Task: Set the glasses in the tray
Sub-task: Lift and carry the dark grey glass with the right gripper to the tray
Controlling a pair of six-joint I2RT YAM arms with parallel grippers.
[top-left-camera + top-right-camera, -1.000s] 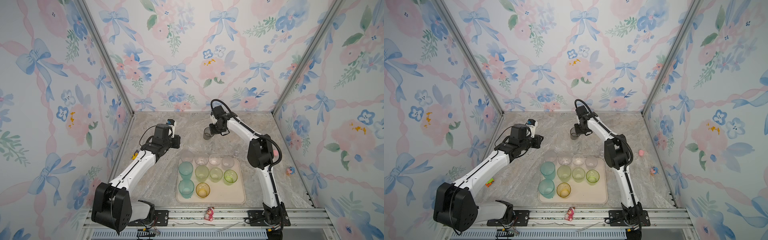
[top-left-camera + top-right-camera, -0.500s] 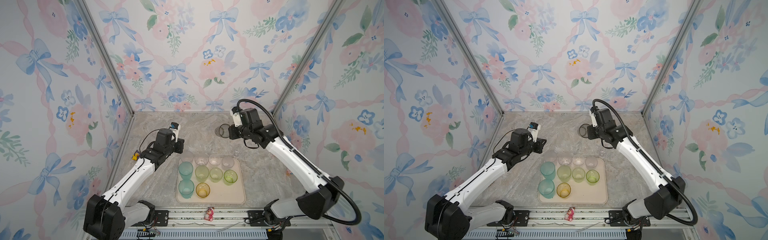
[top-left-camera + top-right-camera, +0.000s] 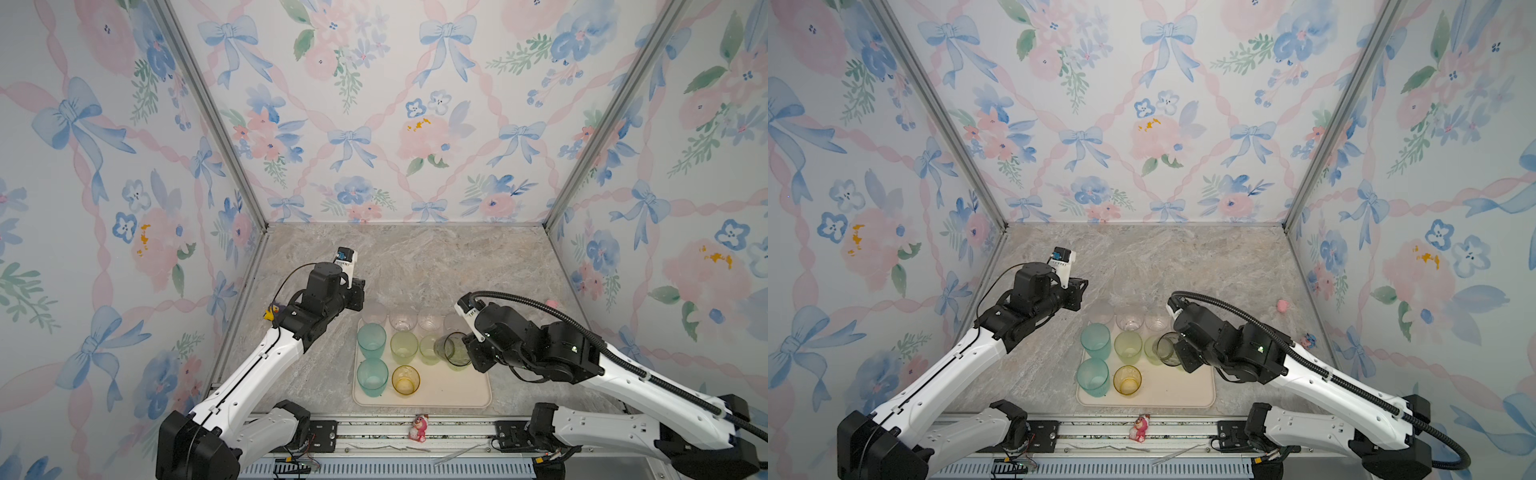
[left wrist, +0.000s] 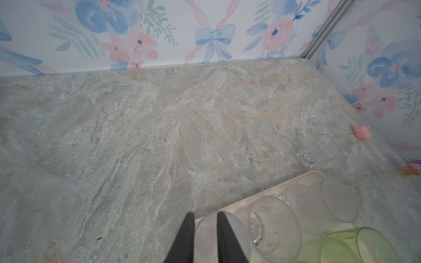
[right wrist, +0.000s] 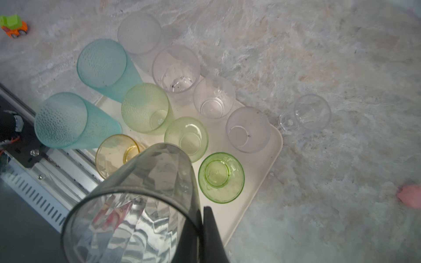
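Note:
The bare bottom of the tray beside the yellow glass point(image 3: 436, 387) is empty. My right gripper should carry the smoky grey glass back and down there, then release it.
My right gripper point(image 5: 201, 218) is shut on the wall of the smoky grey glass point(image 5: 136, 205), which hangs tilted over the right part of the cream tray point(image 3: 449, 395). Upright in the tray stand two teal glasses point(image 3: 371, 338), a yellow one point(image 3: 405, 379), pale green ones point(image 3: 404, 347) and clear ones point(image 3: 403, 320). My left gripper point(image 4: 206, 236) is narrowly open, its fingers empty and well above the height of the frosted clear glass point(image 4: 207, 234) at the tray's far left corner. Another clear glass point(image 5: 307, 113) stands upright on the table just outside the tray.
A pink figurine point(image 3: 417, 428) sits on the front rail and a pink toy point(image 3: 1283, 305) lies near the right wall. A duck toy point(image 3: 272, 311) is beside the left arm, and a small orange-and-green car point(image 5: 13, 26) left of the tray. Patterned walls close in three sides.
My right gripper carried the grey glass from the far middle of the table to above the tray's right part. My left gripper shifted slightly toward the tray's far left corner.

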